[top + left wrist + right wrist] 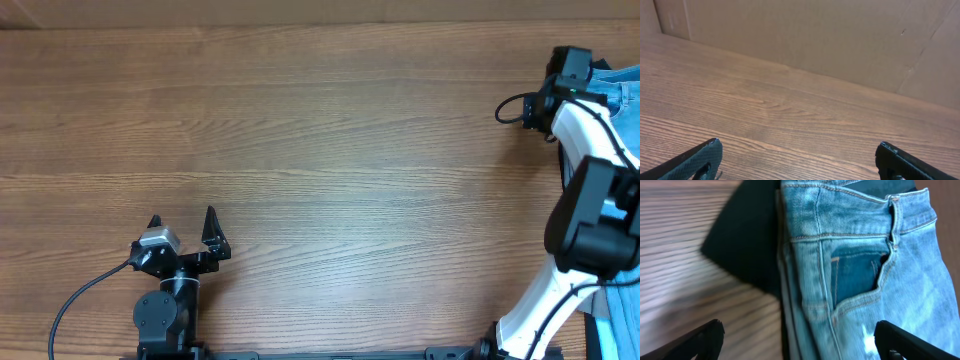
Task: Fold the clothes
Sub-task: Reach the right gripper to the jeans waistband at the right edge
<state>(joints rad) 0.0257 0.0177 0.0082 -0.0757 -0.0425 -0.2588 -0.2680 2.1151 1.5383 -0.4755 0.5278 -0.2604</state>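
Next, the right gripper comes down onto the jeans' folded edge [813, 316] beside the front pocket and closes, since its open fingers already stand either side of that edge.
The clothes are a pair of light blue denim jeans [860, 255] lying folded on a black garment [747, 235]. Orange stitching outlines a front pocket, and a small white mark [867, 339] shows low down. From overhead only a corner of the jeans [628, 98] shows at the table's far right edge. My right gripper [799, 325] hovers open over the jeans' left edge, one finger above wood and the other above denim, with nothing between them. That gripper [585, 70] is reached out to the far right corner. My left gripper [182, 215] stands open near the front left, over bare wood [799, 145].
A thin grey layer [785, 310] shows between the jeans and the black garment. The wooden table [320, 130] stretches between the two arms. A brown cardboard wall [815, 35] backs the table. More bluish cloth [618, 325] peeks in at the front right corner.
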